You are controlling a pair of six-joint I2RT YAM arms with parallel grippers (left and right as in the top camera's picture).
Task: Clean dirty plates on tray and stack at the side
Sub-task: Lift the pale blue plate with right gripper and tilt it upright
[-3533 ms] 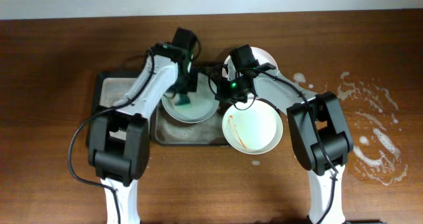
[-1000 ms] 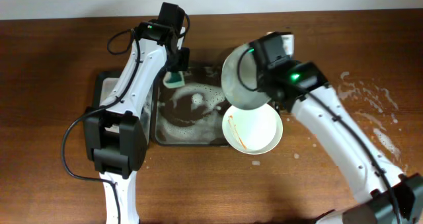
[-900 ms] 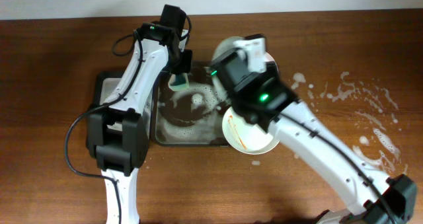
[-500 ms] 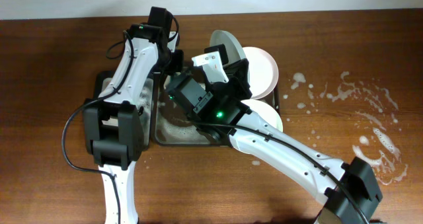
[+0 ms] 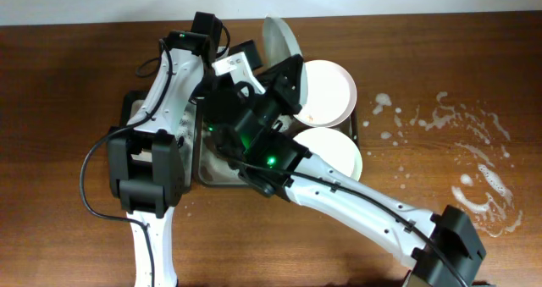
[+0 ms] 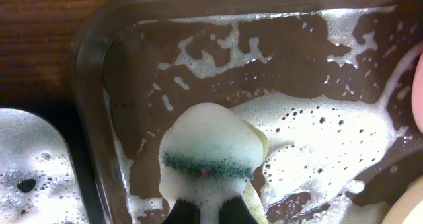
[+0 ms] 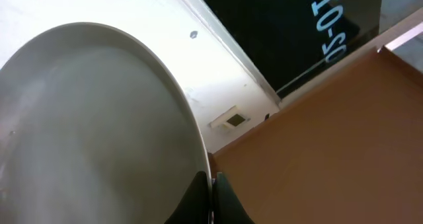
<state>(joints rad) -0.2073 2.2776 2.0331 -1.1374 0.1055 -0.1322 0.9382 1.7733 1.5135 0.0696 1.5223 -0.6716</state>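
I will next move the plate to the right in the overhead view with my right gripper and set it down flat on the foam-spattered tabletop, because that side of the tabletop is free of plates.
My right gripper (image 7: pixel 213 191) is shut on the rim of a pale blue-grey plate (image 7: pixel 99 131) and holds it raised high and tilted on edge above the tray's far side (image 5: pixel 279 35). My left gripper (image 6: pixel 210 214) is shut on a foamy sponge with a green stripe (image 6: pixel 210 154), over the far left corner of the large soapy tray (image 6: pixel 92 65). Two white plates lie on the tray's right part: one at the back (image 5: pixel 329 91) and one with orange streaks at the front (image 5: pixel 345 150), partly hidden by my right arm.
My right arm crosses over most of the large tray (image 5: pixel 206 175) in the overhead view. A smaller foamy tray (image 6: pixel 33 171) stands to the left of it (image 5: pixel 129 118). White soap foam spatters the brown tabletop at the right (image 5: pixel 474 173).
My right arm lifted the pale plate off the tray and swung it up and to the left. My left gripper with the sponge shifted to the tray's far left corner.
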